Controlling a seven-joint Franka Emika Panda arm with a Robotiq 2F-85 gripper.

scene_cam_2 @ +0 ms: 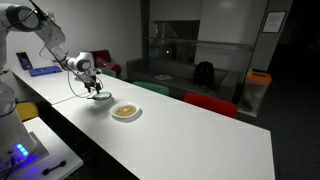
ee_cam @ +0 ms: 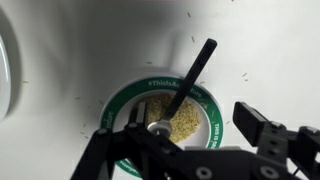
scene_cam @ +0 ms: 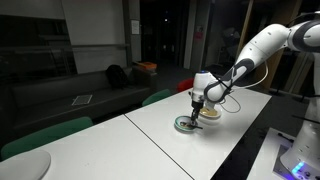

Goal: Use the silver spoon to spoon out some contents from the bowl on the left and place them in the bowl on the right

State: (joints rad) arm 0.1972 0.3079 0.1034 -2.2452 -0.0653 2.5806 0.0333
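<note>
The spoon will be grabbed after my gripper moves down and along the thin dark handle toward its loose end [scene_cam: 198,127] [ee_cam: 199,64], past the rim of the bowl.
A green-rimmed bowl [ee_cam: 205,100] holds pale tan contents [ee_cam: 185,125]. The silver spoon [ee_cam: 192,75] rests in it, head in the contents and handle leaning over the rim on the side toward my base. My gripper [ee_cam: 193,117] hangs just above this bowl, open, its fingers on either side of the spoon's lower end and touching nothing. In both exterior views the gripper [scene_cam: 197,101] [scene_cam_2: 92,86] is over that bowl [scene_cam: 186,124] [scene_cam_2: 98,98]. A second bowl [scene_cam: 211,113] [scene_cam_2: 125,112] with tan filling stands close beside it on the white table [scene_cam: 150,135].
A white rim [ee_cam: 4,60] shows at the wrist view's left edge. Green chairs [scene_cam: 45,135] and a red chair [scene_cam_2: 210,103] line the table's far side. A black sofa [scene_cam: 95,90] stands behind. A lit device [scene_cam_2: 20,152] sits on a side desk.
</note>
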